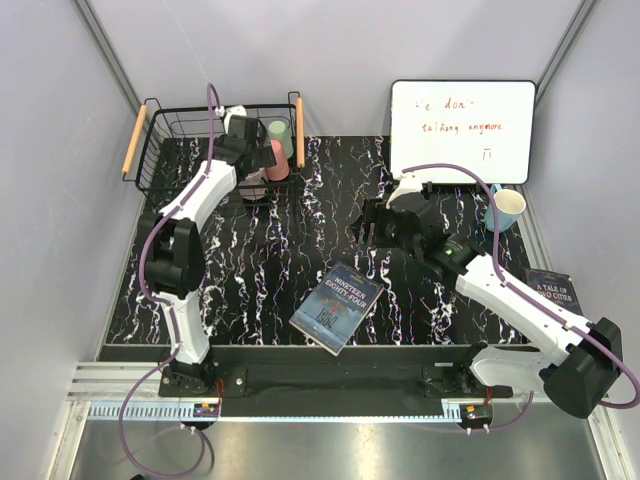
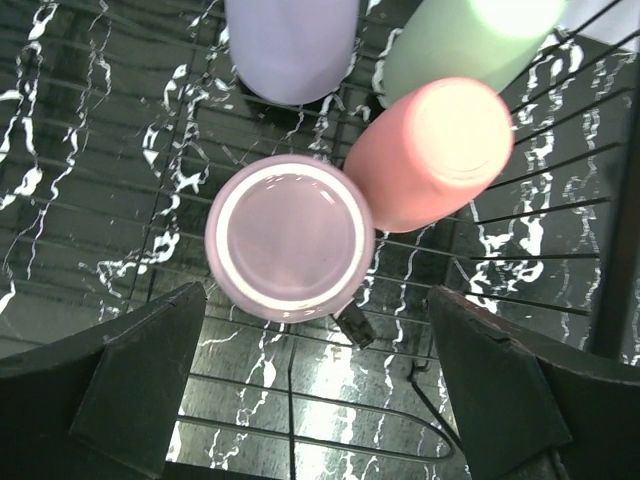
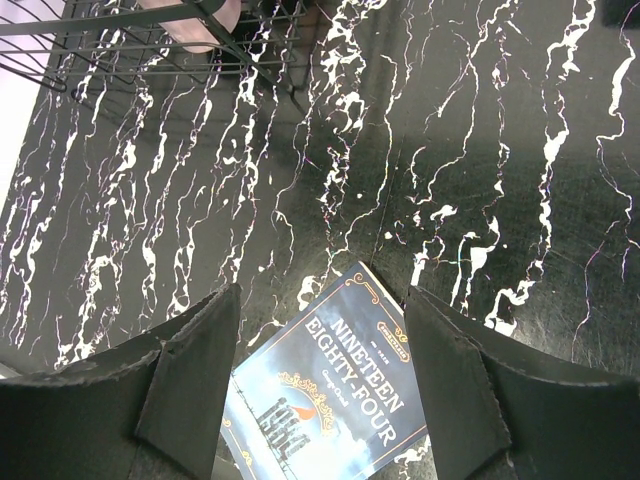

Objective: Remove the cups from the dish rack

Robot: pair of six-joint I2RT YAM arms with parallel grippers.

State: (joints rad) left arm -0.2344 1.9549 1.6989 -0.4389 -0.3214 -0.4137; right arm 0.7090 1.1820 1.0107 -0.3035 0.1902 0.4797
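Observation:
The dark handle at the dusty mauve cup's edge lies below the left gripper, between its open fingers, so the gripper needs to go down onto it next and close there.
The dish rack [image 1: 160, 128] stands at the table's far left, a black wire basket with wooden handles. My left gripper [image 1: 250, 165] hangs open inside its right end. In the left wrist view the gripper [image 2: 320, 390] is open, and a dusty mauve cup [image 2: 290, 238] stands just beyond its fingers, not touched. A salmon pink cup [image 2: 430, 150] leans beside the mauve one, with a lilac cup [image 2: 292, 45] and a pale green cup [image 2: 470, 40] behind. The top view shows the green cup [image 1: 281, 132] and the pink cup [image 1: 277, 160]. A light blue cup [image 1: 506, 208] stands on the table at far right. My right gripper [image 1: 375, 222] is open and empty.
A book, Nineteen Eighty-Four [image 1: 337, 307], lies near the table's front middle, below my right gripper [image 3: 320, 390]. A second book [image 1: 552, 290] lies at the right edge. A whiteboard [image 1: 462, 130] leans at the back right. The rack's corner [image 3: 150, 40] shows in the right wrist view.

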